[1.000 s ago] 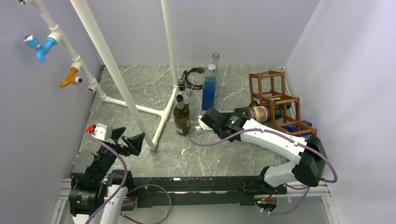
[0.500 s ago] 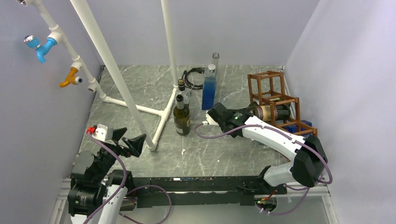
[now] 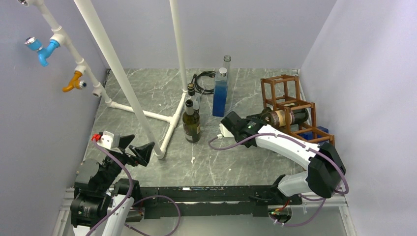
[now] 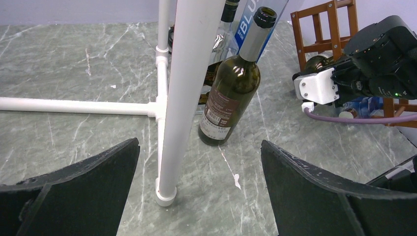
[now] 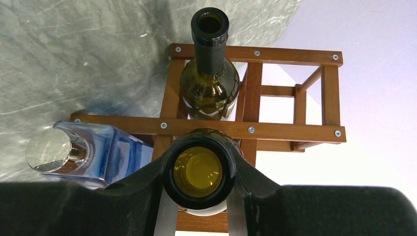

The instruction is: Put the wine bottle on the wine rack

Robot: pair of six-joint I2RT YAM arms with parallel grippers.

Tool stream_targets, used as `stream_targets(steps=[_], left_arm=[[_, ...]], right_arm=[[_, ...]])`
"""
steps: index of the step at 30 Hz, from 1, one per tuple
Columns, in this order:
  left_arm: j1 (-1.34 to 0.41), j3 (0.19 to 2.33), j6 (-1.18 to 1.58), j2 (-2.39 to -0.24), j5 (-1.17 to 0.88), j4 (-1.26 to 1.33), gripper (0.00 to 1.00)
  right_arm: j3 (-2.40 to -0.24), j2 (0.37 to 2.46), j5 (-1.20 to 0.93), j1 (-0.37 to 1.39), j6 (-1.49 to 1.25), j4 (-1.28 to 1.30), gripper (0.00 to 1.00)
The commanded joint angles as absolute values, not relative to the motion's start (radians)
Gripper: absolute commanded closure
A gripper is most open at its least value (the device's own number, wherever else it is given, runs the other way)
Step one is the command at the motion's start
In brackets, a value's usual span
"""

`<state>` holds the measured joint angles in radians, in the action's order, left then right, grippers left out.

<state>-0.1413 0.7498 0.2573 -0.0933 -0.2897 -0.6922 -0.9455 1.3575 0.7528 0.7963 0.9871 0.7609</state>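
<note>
My right gripper pushes the bottle deeper into its middle cell (image 3: 293,117) (image 5: 203,170) of the wine rack next and opens after that, since part of the bottle's body still juts out.
The wine bottle (image 3: 285,118) lies on its side, its dark body and tan label inside a middle cell of the reddish-brown wine rack (image 3: 281,81) at the right. My right gripper (image 3: 255,123) is shut on its neck, just left of the rack. In the right wrist view the bottle's open mouth (image 5: 199,172) sits between my black fingers (image 5: 147,189), with the rack's bars (image 5: 295,132) right behind. My left gripper (image 3: 136,150) hovers open and holding nothing at the near left, and its wrist view shows it (image 4: 199,142) wide apart over bare table.
Another green bottle (image 5: 210,78) and a blue glass bottle (image 5: 91,152) lie in neighbouring rack cells. A green bottle (image 3: 191,125), a clear bottle (image 3: 193,96) and a tall blue bottle (image 3: 220,96) stand mid-table. White pipe frame (image 3: 147,115) crosses the left; a cable coil (image 3: 201,81) lies behind.
My right gripper has moved to the right, sliding the wine bottle deeper into the rack cell. The left arm has stayed put.
</note>
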Motion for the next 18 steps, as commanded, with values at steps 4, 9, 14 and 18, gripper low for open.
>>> stream_targets(steps=[4, 9, 14, 18], left_arm=[[-0.149, 0.749, 0.273, -0.089, -0.279, -0.650, 0.00], [-0.150, 0.749, 0.270, -0.090, -0.279, -0.651, 0.00], [-0.150, 0.749, 0.271, -0.092, -0.278, -0.651, 0.01], [-0.150, 0.749, 0.271, -0.097, -0.279, -0.652, 0.01]], right_arm=[[-0.976, 1.301, 0.853, 0.757, 1.057, 0.729, 1.00], [-0.951, 1.271, 0.824, 0.731, 1.075, 0.715, 1.00], [-0.895, 1.222, 0.791, 0.696, 1.118, 0.628, 1.00], [-0.855, 1.188, 0.797, 0.677, 1.148, 0.590, 1.00]])
